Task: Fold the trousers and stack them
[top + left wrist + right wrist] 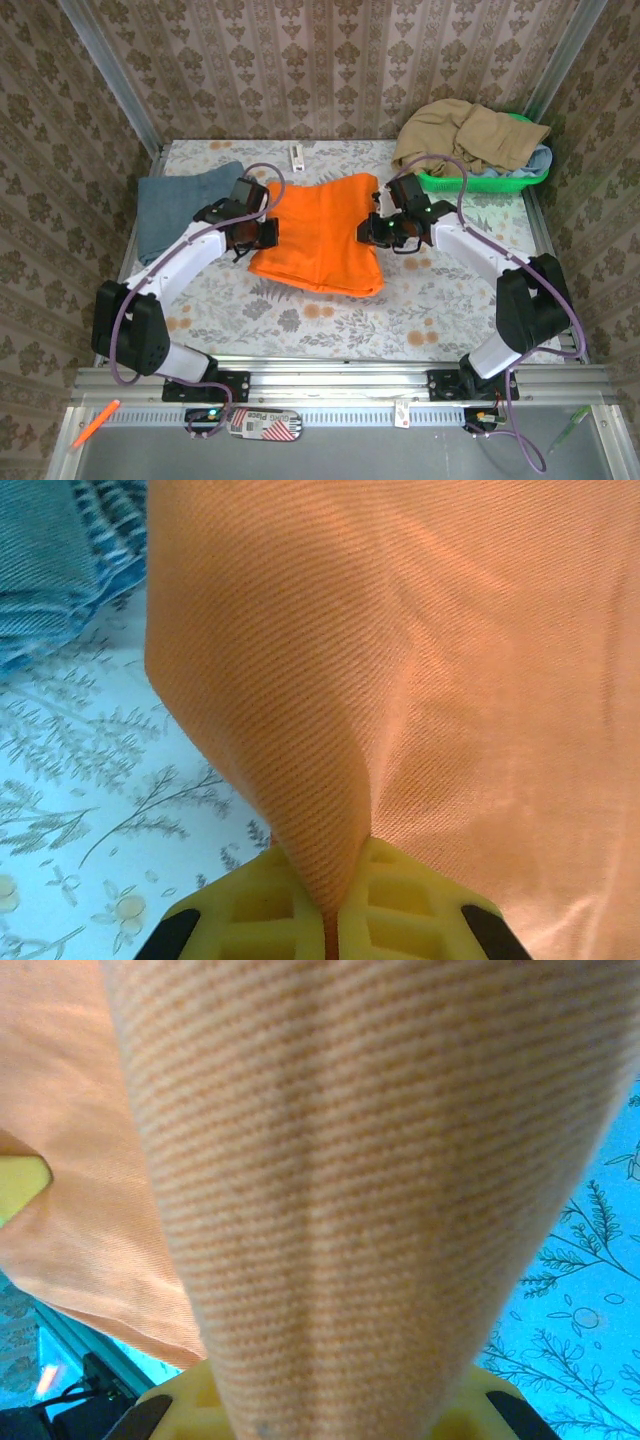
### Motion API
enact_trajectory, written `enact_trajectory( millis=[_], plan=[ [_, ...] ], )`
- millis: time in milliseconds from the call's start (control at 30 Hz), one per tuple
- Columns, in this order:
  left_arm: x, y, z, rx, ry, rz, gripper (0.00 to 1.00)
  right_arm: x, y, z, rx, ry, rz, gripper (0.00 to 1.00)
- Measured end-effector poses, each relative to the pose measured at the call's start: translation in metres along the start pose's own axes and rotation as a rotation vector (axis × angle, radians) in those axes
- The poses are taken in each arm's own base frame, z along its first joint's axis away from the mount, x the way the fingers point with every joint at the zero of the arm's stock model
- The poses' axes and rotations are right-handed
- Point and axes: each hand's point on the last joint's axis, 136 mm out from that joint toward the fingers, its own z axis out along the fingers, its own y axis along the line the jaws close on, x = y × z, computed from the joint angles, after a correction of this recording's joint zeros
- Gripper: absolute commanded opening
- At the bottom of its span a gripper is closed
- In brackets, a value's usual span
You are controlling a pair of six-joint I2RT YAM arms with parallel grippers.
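Observation:
I should next raise my right gripper's side of the trousers [320, 235], bring it across to the blue-grey garment's edge [232, 177] and lower it to let go, since both are folded.
The orange trousers [320, 235] hang lifted between my two grippers above the middle of the table. My left gripper [268, 232] is at their left edge and my right gripper [372, 230] is at their right edge. In the left wrist view the yellow fingers [270, 900] of my left gripper [345, 885] are shut on a raised fold of the trousers [450, 680]. In the right wrist view the trousers [350, 1160] rise out of my right gripper [340, 1410] and drape over its jaws. Only the outer yellow fingers [180, 1400] show, and the gripper is shut on the cloth.
A folded blue-grey garment [180, 205] lies at the left of the table, close to my left arm. A green basket [480, 183] with a tan garment [470, 135] heaped on it stands at the back right. A small white object [296, 156] lies at the back edge.

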Motion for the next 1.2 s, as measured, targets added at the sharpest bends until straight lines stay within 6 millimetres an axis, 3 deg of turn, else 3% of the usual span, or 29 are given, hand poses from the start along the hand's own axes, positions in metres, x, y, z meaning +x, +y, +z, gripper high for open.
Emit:
enact_trajectory(
  millis=[133, 300, 467, 600, 867, 1200],
  plan=[
    [-0.016, 0.025, -0.017, -0.045, -0.007, -0.074, 0.00, -0.008, 0.031, -0.004, -0.030, 0.001, -0.046, 0.00],
    [-0.061, 0.075, -0.055, -0.112, -0.113, -0.187, 0.00, -0.051, 0.094, 0.013, -0.114, -0.051, -0.143, 0.00],
    [-0.079, 0.130, -0.081, -0.191, -0.169, -0.287, 0.00, -0.087, 0.139, 0.051, -0.172, -0.063, -0.197, 0.00],
    [-0.087, 0.164, -0.096, -0.231, -0.205, -0.354, 0.00, -0.104, 0.167, 0.087, -0.219, -0.056, -0.226, 0.00],
    [-0.100, 0.208, -0.108, -0.276, -0.263, -0.439, 0.00, -0.136, 0.200, 0.140, -0.298, -0.071, -0.244, 0.00],
    [-0.088, 0.255, -0.101, -0.301, -0.310, -0.576, 0.00, -0.121, 0.203, 0.207, -0.348, -0.065, -0.200, 0.00]
  ],
)
